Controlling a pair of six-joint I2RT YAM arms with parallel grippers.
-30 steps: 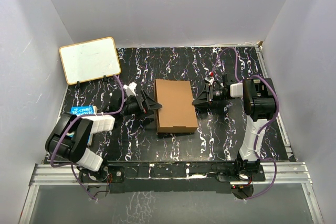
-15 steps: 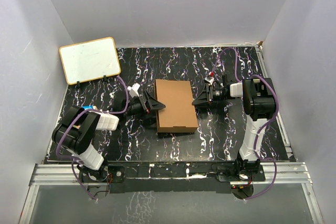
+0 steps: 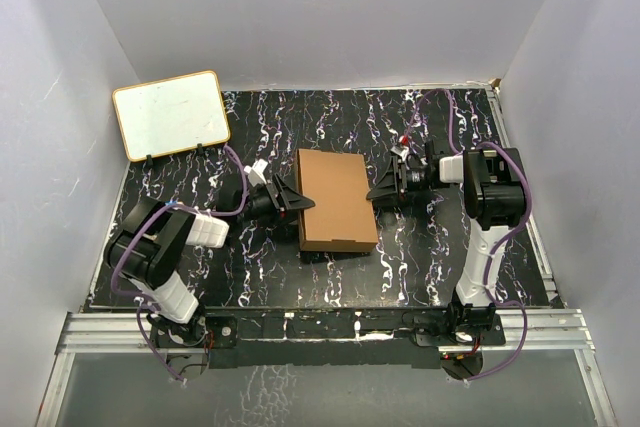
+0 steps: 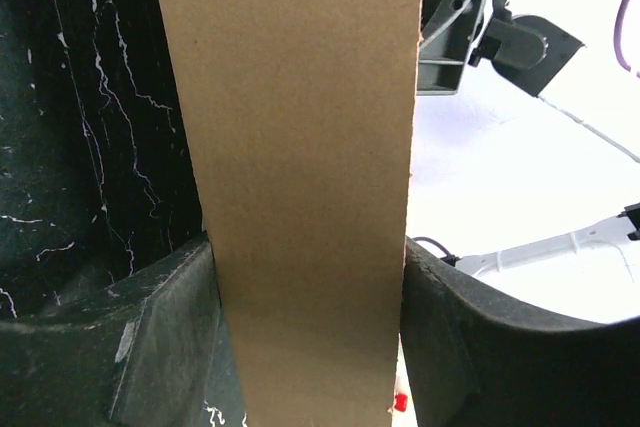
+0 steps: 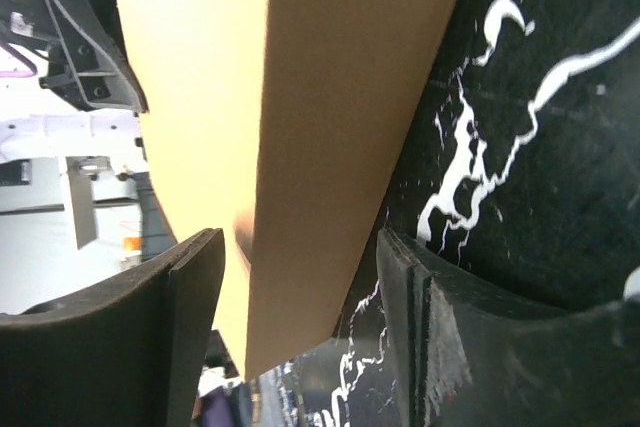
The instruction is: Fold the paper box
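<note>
The paper box [image 3: 337,199] is in my left gripper and needs to be lifted next, carried outward with a turn and lowered beside the white board, where the table is bare.
The paper box [image 3: 337,199] is held closed just above the black marbled table [image 3: 420,257], a shallow brown cardboard rectangle. My left gripper [image 3: 297,200] is at its left edge. In the left wrist view the box side [image 4: 300,147] fills the gap of that gripper [image 4: 308,267], and both fingers touch it. My right gripper [image 3: 377,191] is at the box's right edge. In the right wrist view the cardboard [image 5: 330,97] sits inside this gripper [image 5: 300,247] with gaps on both sides, so it stands open.
A white board with a tan frame [image 3: 170,114] leans at the back left corner. White walls enclose the table on three sides. A metal rail [image 3: 320,325] runs along the near edge between the arm bases.
My left arm has swung in and its jaws have narrowed onto the box's left edge. The right gripper's jaws have widened off the box's right edge. The box has stayed in place.
</note>
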